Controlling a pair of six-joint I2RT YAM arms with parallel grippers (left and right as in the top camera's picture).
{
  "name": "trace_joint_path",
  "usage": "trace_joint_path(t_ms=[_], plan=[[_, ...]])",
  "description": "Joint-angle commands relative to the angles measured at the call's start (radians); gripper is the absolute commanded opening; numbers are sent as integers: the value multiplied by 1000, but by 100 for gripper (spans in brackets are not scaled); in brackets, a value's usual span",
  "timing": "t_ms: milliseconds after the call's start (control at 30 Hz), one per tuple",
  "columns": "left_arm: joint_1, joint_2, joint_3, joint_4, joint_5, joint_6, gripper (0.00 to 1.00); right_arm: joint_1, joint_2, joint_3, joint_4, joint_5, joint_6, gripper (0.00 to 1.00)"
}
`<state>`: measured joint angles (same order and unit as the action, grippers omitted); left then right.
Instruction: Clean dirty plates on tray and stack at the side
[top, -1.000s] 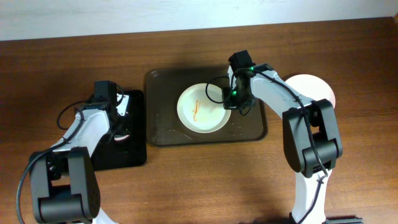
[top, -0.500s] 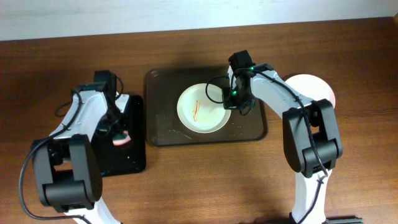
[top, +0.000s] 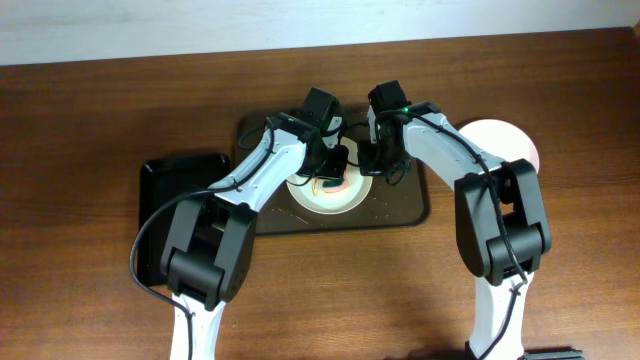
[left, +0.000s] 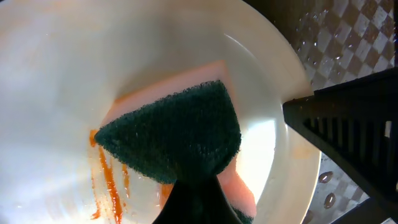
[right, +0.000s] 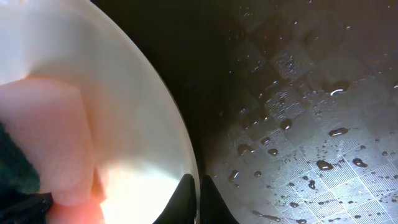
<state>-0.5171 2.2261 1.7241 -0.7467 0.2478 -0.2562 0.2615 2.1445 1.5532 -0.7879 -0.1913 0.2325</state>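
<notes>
My left gripper wipes the streaks next, lifts past the dark tray's edge and lowers onto the smaller black tray (top: 180, 182). The reason is that this tray lies clear of the plate.
A white plate (top: 305, 198) with orange-red sauce streaks (left: 109, 180) lies on the dark tray (top: 260, 215). My left gripper (top: 335, 165) is shut on a pink sponge with a green scouring face (left: 174, 134) and presses it onto the middle of the plate (left: 62, 74), beside the streaks. My right gripper (top: 375, 160) is shut on the plate's right rim, with one finger on each side of the edge in the right wrist view (right: 199, 193). The sponge (right: 50, 143) also shows in that view, on the plate (right: 124, 106). A white plate (top: 505, 145) lies on the table to the right of the tray.
A smaller glossy black tray (top: 185, 185) sits on the table at the left. The dark tray's surface (right: 298, 124) is wet with water drops. The two arms stand close together over the plate.
My left arm has swung right from the black tray to the plate, carrying the sponge, and now presses it on the plate. The right gripper has not moved.
</notes>
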Motion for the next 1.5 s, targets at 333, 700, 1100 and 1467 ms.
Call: trace_joint_path(t_ms=[333, 700, 1100, 1467], plan=[[43, 81, 26, -208, -525, 156, 0, 1, 51, -6, -77, 20, 143, 4], [42, 81, 282, -430, -826, 182, 0, -21, 51, -6, -93, 21, 178, 4], [470, -160, 436, -777, -291, 159, 0, -21, 20, 20, -101, 19, -46, 4], [573, -179, -299, -245, -296, 179, 58, -20, 20, 20, -94, 19, -46, 26]])
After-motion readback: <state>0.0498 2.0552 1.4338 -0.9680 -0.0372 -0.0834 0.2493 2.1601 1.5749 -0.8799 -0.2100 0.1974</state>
